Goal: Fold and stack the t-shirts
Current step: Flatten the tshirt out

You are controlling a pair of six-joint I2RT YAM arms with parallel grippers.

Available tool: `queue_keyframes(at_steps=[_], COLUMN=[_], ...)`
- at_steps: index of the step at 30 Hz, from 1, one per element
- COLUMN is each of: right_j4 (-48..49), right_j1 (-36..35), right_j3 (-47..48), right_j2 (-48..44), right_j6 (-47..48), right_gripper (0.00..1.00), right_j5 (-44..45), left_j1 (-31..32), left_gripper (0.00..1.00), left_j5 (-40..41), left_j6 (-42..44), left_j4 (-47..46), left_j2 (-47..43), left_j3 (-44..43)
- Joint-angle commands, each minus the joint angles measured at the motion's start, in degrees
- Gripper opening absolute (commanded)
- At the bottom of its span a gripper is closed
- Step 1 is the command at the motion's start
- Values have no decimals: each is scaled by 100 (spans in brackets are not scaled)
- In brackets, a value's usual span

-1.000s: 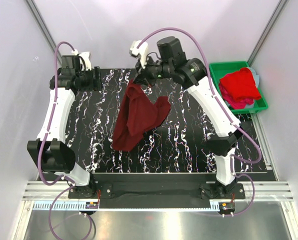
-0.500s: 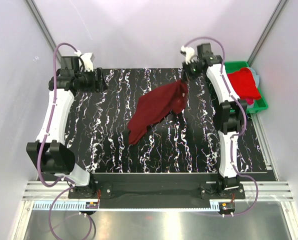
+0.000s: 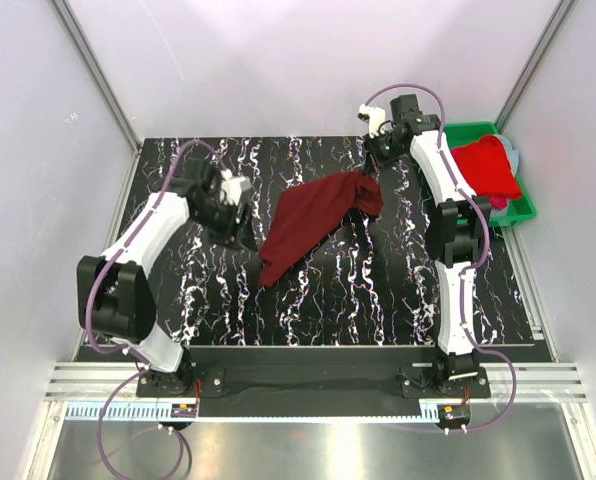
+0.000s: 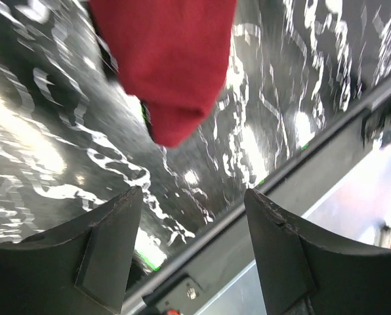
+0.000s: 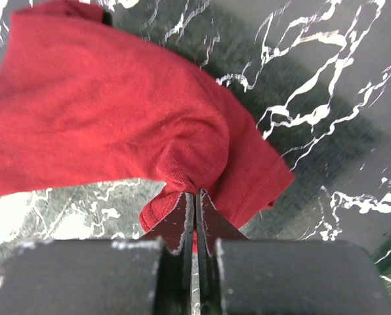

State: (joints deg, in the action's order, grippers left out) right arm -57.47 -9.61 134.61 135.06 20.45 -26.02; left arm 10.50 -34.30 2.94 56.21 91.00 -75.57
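Note:
Next, my left gripper moves down toward the right in the top view onto the shirt's lower part, since my right gripper holds only its upper edge.
A dark maroon t-shirt (image 3: 313, 218) hangs bunched from the back right down to the table's middle, its lower end (image 3: 274, 270) resting on the marbled top. My right gripper (image 3: 371, 172) is shut on its upper edge; the right wrist view shows the cloth (image 5: 117, 118) pinched between the closed fingertips (image 5: 195, 197). My left gripper (image 3: 240, 226) hovers just left of the shirt's lower part. It is open with nothing between its fingers (image 4: 110, 249), and the shirt's end (image 4: 166, 59) lies ahead of it. A bright red t-shirt (image 3: 488, 165) fills the bin, over a pink one (image 3: 478, 207).
The green plastic bin (image 3: 523, 208) sits off the table's back right corner. The black marbled table (image 3: 368, 290) ends in a metal rail along the near edge (image 4: 327, 138). White walls close in on the left, back and right.
My right gripper has carried the maroon shirt from the back middle to the back right and lowered it. My left arm swung from the far left corner in towards the shirt's lower end.

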Motion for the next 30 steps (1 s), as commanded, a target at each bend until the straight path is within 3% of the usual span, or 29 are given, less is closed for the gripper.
queue_keyframes(at_steps=[1, 7, 19, 22, 28, 30], right_j4=[158, 184, 219, 210, 236, 228], right_j1=[-15, -15, -6, -6, 46, 55], right_j3=[285, 321, 312, 303, 347, 399], right_j2=[-402, -534, -701, -710, -648, -622], right_j6=[-146, -172, -217, -208, -199, -208], right_gripper=[0, 0, 0, 0, 0, 0], right_j5=[-96, -114, -114, -96, -79, -79], left_j1=[258, 558, 725, 839, 936, 936], left_gripper=[69, 70, 71, 70, 59, 33], left_j5=[-112, 29, 179, 179, 12, 20], left_j6=[181, 93, 127, 180, 93, 93], left_j4=[58, 50, 162, 215, 163, 75], left_j2=[171, 866, 2807, 2827, 2231, 2071], left_j3=[226, 25, -1643, -1628, -856, -679])
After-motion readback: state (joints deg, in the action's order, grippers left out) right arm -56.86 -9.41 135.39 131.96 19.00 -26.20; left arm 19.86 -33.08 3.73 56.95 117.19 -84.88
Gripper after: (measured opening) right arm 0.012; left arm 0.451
